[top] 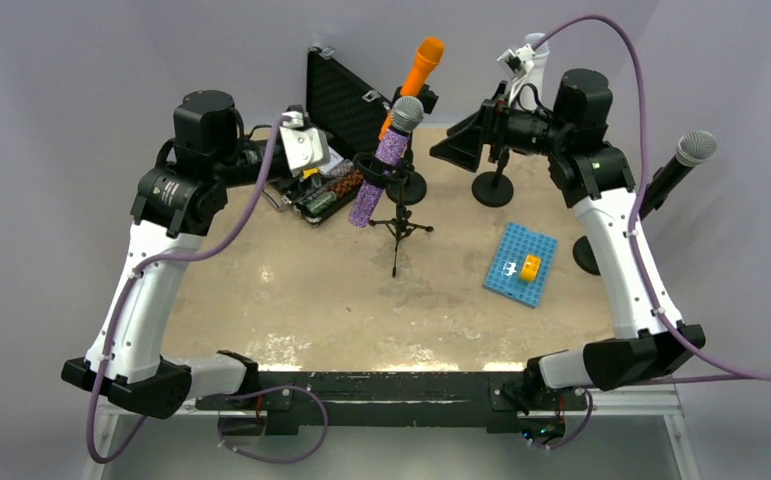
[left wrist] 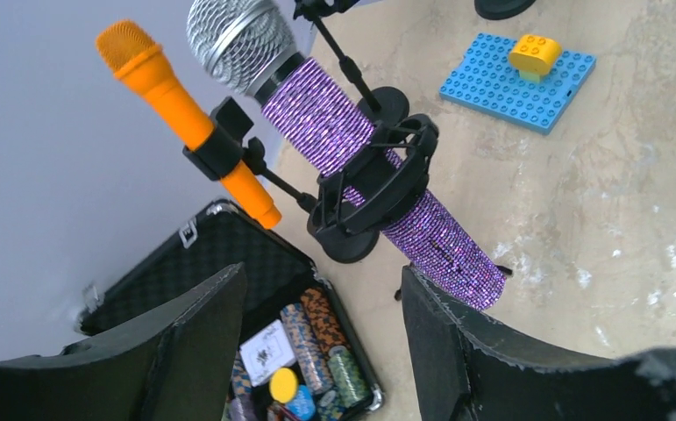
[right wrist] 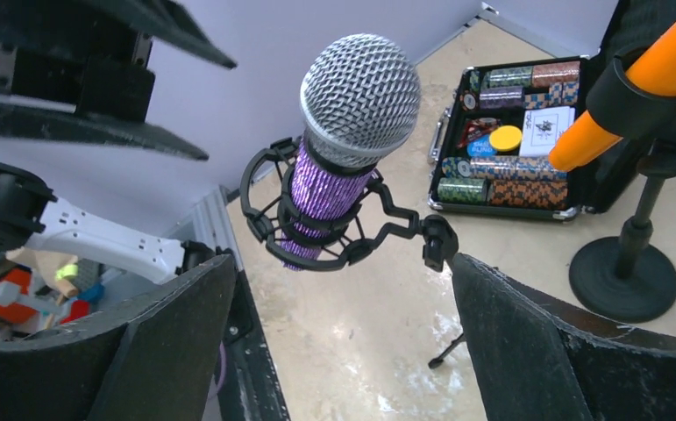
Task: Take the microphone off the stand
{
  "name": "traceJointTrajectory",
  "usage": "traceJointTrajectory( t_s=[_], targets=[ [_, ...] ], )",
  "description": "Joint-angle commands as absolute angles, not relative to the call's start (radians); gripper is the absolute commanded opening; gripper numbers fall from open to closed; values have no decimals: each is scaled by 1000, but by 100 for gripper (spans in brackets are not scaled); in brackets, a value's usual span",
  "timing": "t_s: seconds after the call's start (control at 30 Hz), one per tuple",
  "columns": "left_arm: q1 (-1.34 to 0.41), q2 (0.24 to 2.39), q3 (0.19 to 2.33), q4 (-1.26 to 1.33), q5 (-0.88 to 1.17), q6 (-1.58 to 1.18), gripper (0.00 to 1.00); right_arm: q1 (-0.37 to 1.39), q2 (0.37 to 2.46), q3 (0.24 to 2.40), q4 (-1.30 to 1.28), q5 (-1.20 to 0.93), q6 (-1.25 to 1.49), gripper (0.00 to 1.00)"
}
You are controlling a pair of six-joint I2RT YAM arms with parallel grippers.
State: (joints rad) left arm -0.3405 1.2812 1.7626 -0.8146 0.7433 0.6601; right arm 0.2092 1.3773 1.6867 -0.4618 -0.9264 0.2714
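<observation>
I should move my right gripper to the left in the top view and close it around the microphone's silver grille, since the grille sticks out clear of the black shock mount.
A purple glitter microphone with a silver grille sits tilted in a black shock mount on a small tripod stand at the table's middle back. My left gripper is open and empty just left of it, above an open case. In the left wrist view the microphone lies beyond the wide-apart fingers. My right gripper is open and empty to the right of the microphone's head. In the right wrist view the microphone and mount stand beyond the gripper.
An orange microphone stands on a round-base stand behind the purple one. A black microphone stands at the right edge. An open black case of poker chips lies back left. A blue brick plate carries a yellow brick.
</observation>
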Motion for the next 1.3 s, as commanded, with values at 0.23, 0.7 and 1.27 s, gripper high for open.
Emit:
traceJointTrajectory(
  t_s=[0.23, 0.7, 1.27],
  targets=[
    [-455, 1249, 1721, -777, 692, 987, 61, 267, 1486, 1772, -294, -905, 455, 99],
    [-477, 1276, 1699, -748, 727, 990, 57, 323, 1587, 1808, -183, -950, 538, 98],
    [-498, 1313, 1654, -639, 714, 945, 49, 349, 1649, 1832, -103, -1026, 589, 87]
  ],
)
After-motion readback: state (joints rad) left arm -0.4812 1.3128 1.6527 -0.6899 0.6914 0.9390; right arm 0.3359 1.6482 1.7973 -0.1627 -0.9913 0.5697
